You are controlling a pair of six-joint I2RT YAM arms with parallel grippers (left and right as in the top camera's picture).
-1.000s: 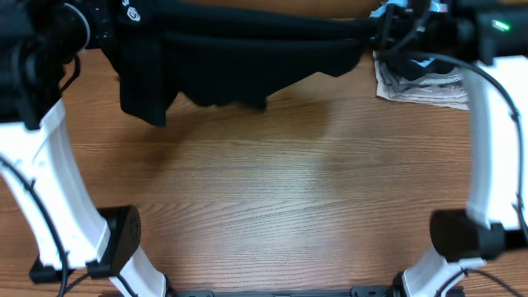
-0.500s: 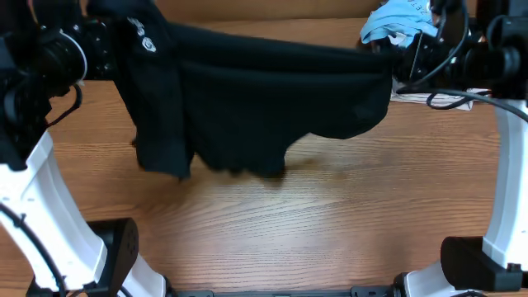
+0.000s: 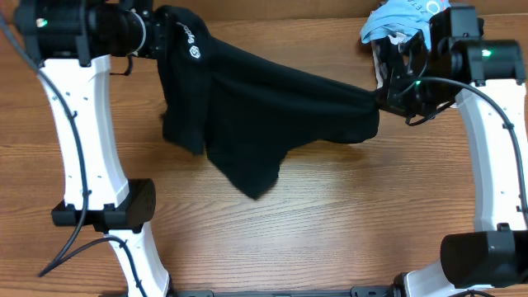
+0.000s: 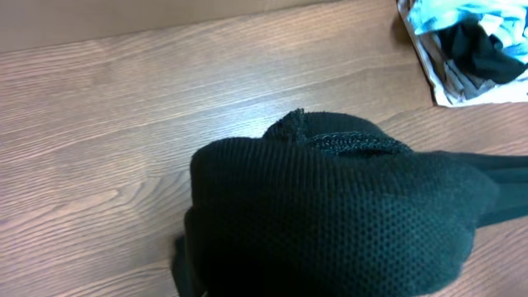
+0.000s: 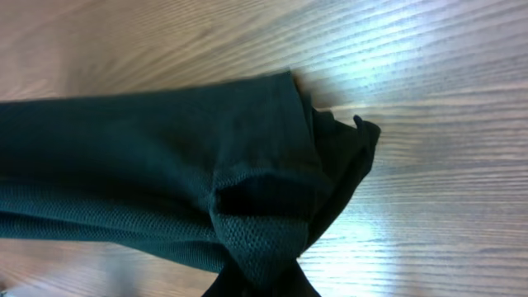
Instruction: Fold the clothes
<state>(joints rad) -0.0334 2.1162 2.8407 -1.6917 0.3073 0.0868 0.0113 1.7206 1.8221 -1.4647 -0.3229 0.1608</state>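
Observation:
My left gripper will rise higher above the table, and the garment's logo end (image 3: 183, 35) (image 4: 330, 198) will slip out of its shut fingers. My left gripper holds that end, and the garment's middle sags below it.
The clothes are a black garment (image 3: 264, 107) with a small white round logo (image 3: 196, 53), stretched in the air between my two grippers above the wooden table (image 3: 330, 223). My left gripper (image 3: 158, 37) is shut on its left end at the far left. My right gripper (image 3: 381, 97) is shut on its right end. The middle sags toward the table. In the left wrist view the black fabric (image 4: 330, 223) covers the fingers. In the right wrist view the fabric (image 5: 206, 198) bunches at the jaws.
A light blue shirt (image 3: 396, 21) lies at the far right edge behind my right arm. The grey-white patterned fabric with a dark piece on it (image 4: 466, 49) shows in the left wrist view at the top right.
Both grippers have moved the black garment toward the front of the table, and it hangs lower now. The right gripper has come down and inward.

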